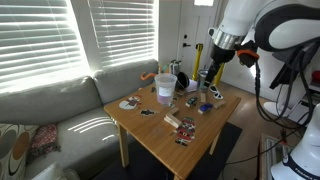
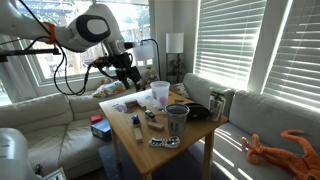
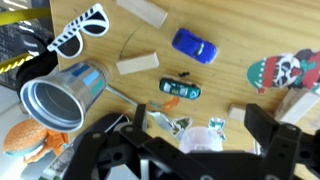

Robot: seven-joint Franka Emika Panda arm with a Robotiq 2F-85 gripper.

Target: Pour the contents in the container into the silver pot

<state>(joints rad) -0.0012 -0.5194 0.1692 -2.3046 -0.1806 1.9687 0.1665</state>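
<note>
My gripper needs to move outward over the table next and go down onto the far rim of the cup, because the cup is beyond my open fingers.
The container, a translucent whitish cup, stands upright near the middle of the wooden table and shows in both exterior views. A shiny silver metal vessel stands nearer the table edge; in the wrist view it is at the left. My gripper hangs above the table, off to one side of the cup. In the wrist view its fingers are spread apart and hold nothing. A blurred whitish shape sits low between them; it is the translucent cup.
Small items litter the table: white sunglasses, a blue toy car, a green toy car, wooden blocks, a Santa figure. A dark pan sits beside the metal vessel. A sofa borders the table.
</note>
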